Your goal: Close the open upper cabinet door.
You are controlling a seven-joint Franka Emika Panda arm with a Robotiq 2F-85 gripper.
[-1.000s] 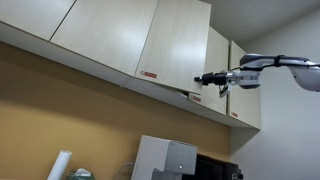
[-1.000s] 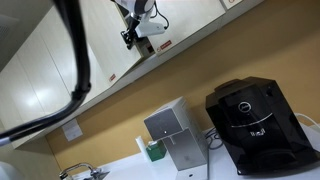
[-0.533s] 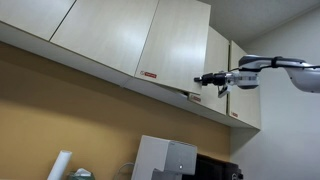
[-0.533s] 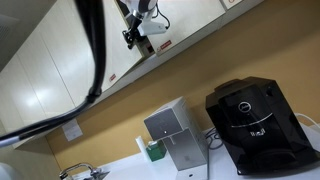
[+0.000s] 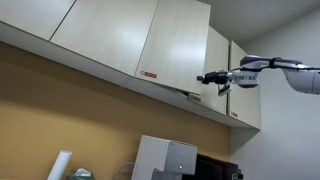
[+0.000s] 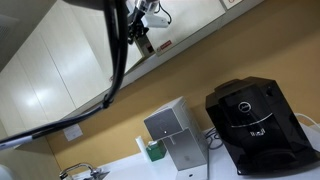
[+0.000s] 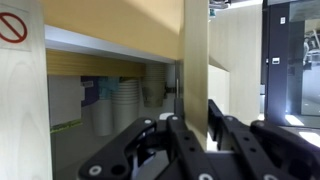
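Note:
My gripper swings the door's free edge in toward the cabinet opening (image 7: 118,108) next, then releases it, because a gap still shows the stacked cups inside.
The upper cabinet door (image 5: 175,45) is a pale beige panel with a small red-and-white label at its lower corner, and it stands slightly ajar in front of the neighbouring doors. My gripper (image 5: 205,78) reaches in from the right and meets the door's free edge near the bottom. In the wrist view that edge (image 7: 195,60) runs down between my black fingers (image 7: 225,125), and my gripper (image 7: 192,115) is shut on it. In an exterior view a dark blurred cable partly hides my gripper (image 6: 140,40).
Stacked cups (image 7: 120,105) stand inside the cabinet, and a labelled beige panel (image 7: 20,90) is at the left. A narrower labelled door (image 5: 240,90) is beside my arm. Below are a black coffee machine (image 6: 255,125), a silver box (image 6: 175,135) and a faucet (image 6: 80,172).
My gripper has shifted very slightly to the right along with the door edge. The dark cable in front of one exterior camera has swung to the right.

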